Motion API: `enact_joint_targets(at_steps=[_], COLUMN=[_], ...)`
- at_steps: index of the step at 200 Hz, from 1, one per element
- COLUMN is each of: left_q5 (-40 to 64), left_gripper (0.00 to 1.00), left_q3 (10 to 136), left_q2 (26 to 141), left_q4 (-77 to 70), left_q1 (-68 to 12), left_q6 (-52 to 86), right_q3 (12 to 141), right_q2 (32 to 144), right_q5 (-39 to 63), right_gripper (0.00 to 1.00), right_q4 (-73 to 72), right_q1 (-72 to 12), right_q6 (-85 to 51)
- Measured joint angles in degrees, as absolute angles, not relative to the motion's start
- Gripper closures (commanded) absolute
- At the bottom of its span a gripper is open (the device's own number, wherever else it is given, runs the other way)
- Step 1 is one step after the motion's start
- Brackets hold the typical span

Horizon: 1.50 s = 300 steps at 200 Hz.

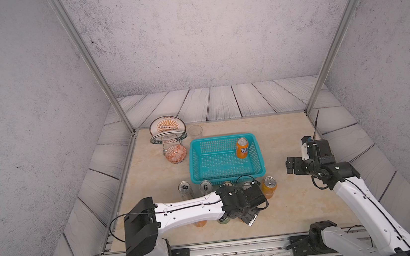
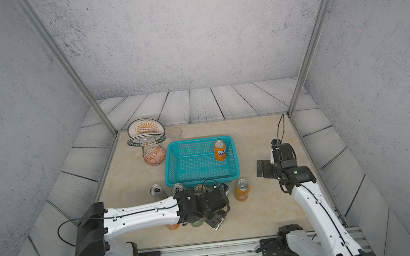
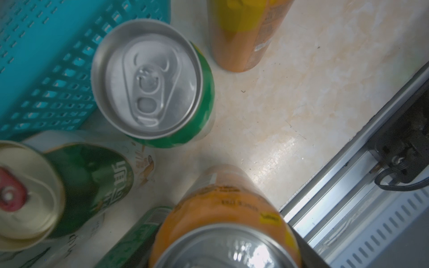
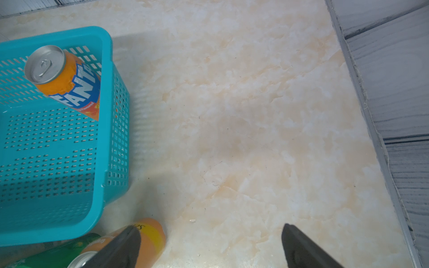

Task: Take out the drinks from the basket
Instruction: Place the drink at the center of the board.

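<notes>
My left gripper is to bring the orange can down onto bare table between the green can and the metal bar and release, since that clear spot lies below it.
The teal basket [image 1: 227, 179] [image 2: 201, 179] [image 4: 103, 97] holds one upright orange can [image 1: 242, 148] [image 2: 219, 150] [image 4: 69, 81] in its far right corner. Several drinks stand on the table in front of it: two slim silver cans [image 1: 185, 189], a green can [image 3: 148, 79], a gold-topped green can [image 3: 88, 181] and an orange can [image 1: 269, 186]. My left gripper [image 1: 245, 215] points down in front of that row. It is shut on another orange can [image 3: 222, 208], which the top views hide. Right of the basket, my right gripper [image 1: 289, 166] [image 4: 210, 227] hangs open over bare table.
A wire rack with patterned plates [image 1: 168, 132], an orange patterned bowl [image 1: 175, 154] and a clear cup [image 1: 195, 131] stand at the back left. Under the left forearm sit an orange can [image 1: 200, 222] and a green can [image 1: 224, 220]. A metal rail [image 1: 211, 250] runs along the front.
</notes>
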<state>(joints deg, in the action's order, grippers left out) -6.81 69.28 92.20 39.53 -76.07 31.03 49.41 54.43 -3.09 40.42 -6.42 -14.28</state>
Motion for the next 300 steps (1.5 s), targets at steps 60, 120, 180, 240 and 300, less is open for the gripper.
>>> enact_joint_targets(at_steps=[60,120,180,240,300], left_q5=[-7.75,-8.34,-9.26,-10.13,-12.88], left_gripper=[0.34,0.31,0.25,0.17,0.1], left_q3=[67.29,66.78,65.98,65.71,65.87], left_q2=[93.27,94.45,94.59,94.5,90.63], left_q4=[36.86,35.86,33.93,32.67,35.03], left_q1=[-76.64,-76.69,-76.9,-77.01,-77.01], left_q6=[32.03,32.29,32.58,32.6,32.27], right_q3=[49.41,49.41,49.41,49.41,49.41], right_q2=[54.43,54.43,54.43,54.43,54.43], right_q5=[-3.09,-3.09,-3.07,-3.09,-3.07], right_gripper=[0.0,0.01,0.01,0.01,0.01], right_q4=[40.42,40.42,40.42,40.42,40.42], right_q1=[-6.39,-6.35,-6.28,-6.28,-6.28], right_q6=[-14.28,-14.26,-14.26,-14.26,-14.24])
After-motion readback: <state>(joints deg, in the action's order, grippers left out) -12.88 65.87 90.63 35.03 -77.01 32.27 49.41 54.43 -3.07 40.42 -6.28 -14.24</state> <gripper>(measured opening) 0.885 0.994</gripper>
